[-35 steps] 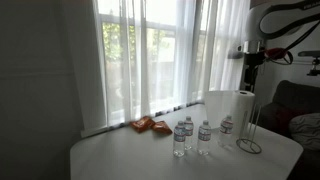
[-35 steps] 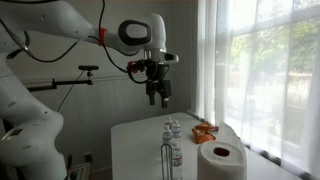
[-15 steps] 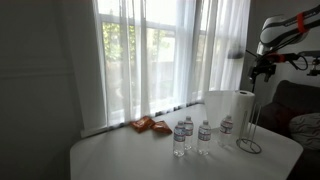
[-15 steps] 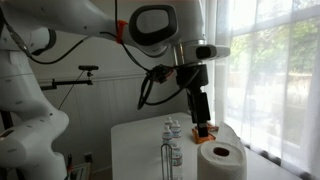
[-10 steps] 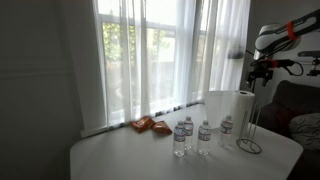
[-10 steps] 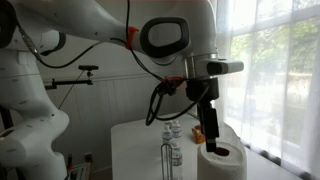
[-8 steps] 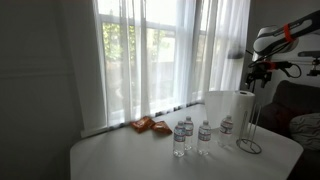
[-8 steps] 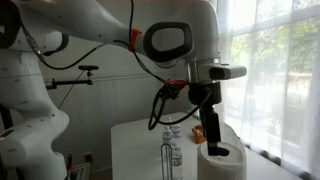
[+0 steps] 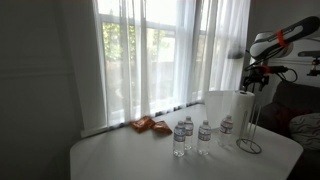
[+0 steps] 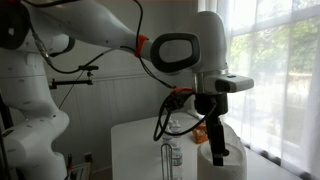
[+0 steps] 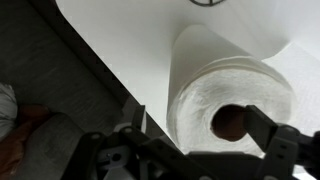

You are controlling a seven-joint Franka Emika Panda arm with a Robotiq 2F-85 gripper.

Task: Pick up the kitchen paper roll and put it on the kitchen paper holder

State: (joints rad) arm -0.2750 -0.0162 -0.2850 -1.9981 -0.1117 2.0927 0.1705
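Note:
One finger is over the roll's core hole and the other is beyond the roll's rim. My gripper will go down next, so its fingers straddle the roll's paper side [image 11: 192,122].
The kitchen paper roll [image 9: 229,116] is a large white cylinder standing upright on the white table; it also shows in an exterior view [image 10: 234,170] and fills the wrist view [image 11: 215,82] with its dark core hole facing up. The kitchen paper holder [image 9: 251,133] is a thin wire stand next to the roll; it also shows in an exterior view [image 10: 166,160], and its ring base sits at the top edge of the wrist view [image 11: 206,3]. My gripper [image 9: 252,86] [image 10: 217,154] [image 11: 200,135] is open and empty just above the roll's top, one finger over the core hole.
Four small water bottles [image 9: 203,136] [image 10: 173,140] stand beside the holder. An orange snack packet [image 9: 150,125] lies near the window curtain. The table edge [image 11: 110,70] runs close to the roll, with a dark sofa below. The sofa [image 9: 300,115] stands behind.
My gripper has swung from high over the table across to the roll and come down until it is just above the roll's top. The roll and holder have not moved.

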